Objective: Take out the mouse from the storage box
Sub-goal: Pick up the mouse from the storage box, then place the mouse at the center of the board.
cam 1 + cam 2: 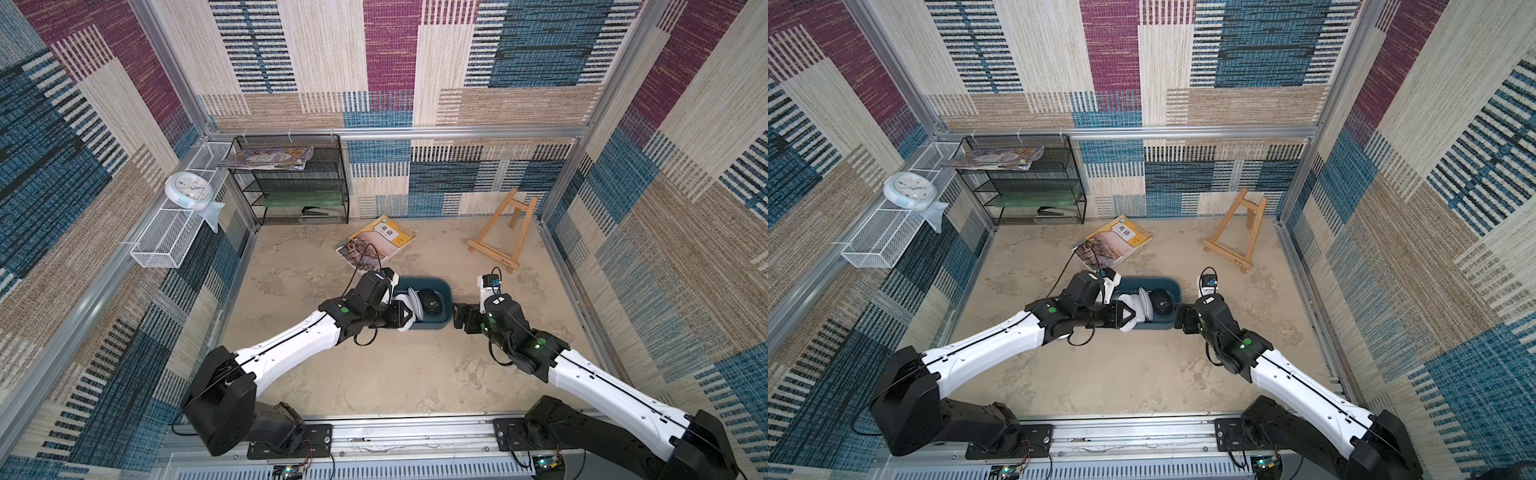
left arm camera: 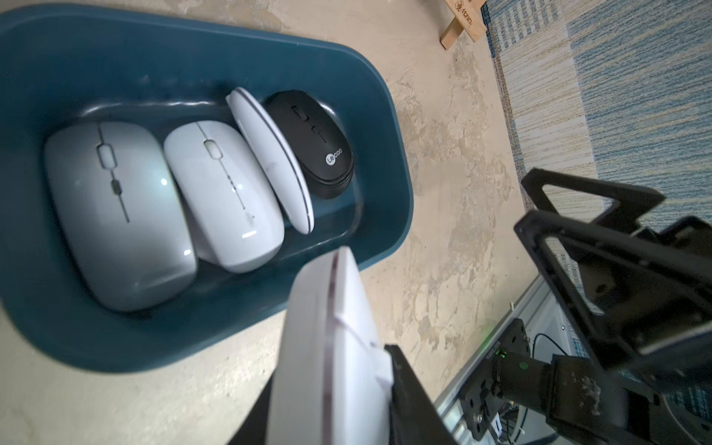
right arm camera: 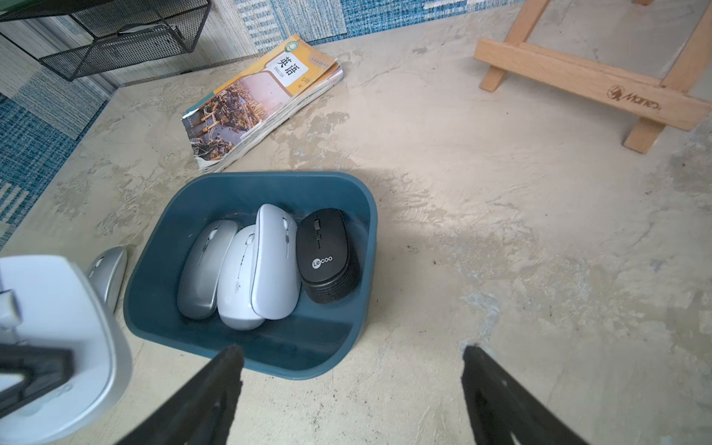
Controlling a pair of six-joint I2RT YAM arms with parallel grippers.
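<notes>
I should next pull the white mouse back off the storage box's rim, lower it to the bare tabletop below and back from my left gripper, and let it go.
The dark teal storage box sits mid-table and holds several mice: a grey one, a white one, a white one on its edge and a black one. My left gripper is shut on another white mouse, held on edge just above the box's near left rim. My right gripper stands open and empty, well above the table by the box's near right corner.
A silver mouse lies on the table beside the box, past the left gripper. A textbook lies behind the box. A wooden easel stands back right, a black mesh rack back left, and a white wire basket on the left wall.
</notes>
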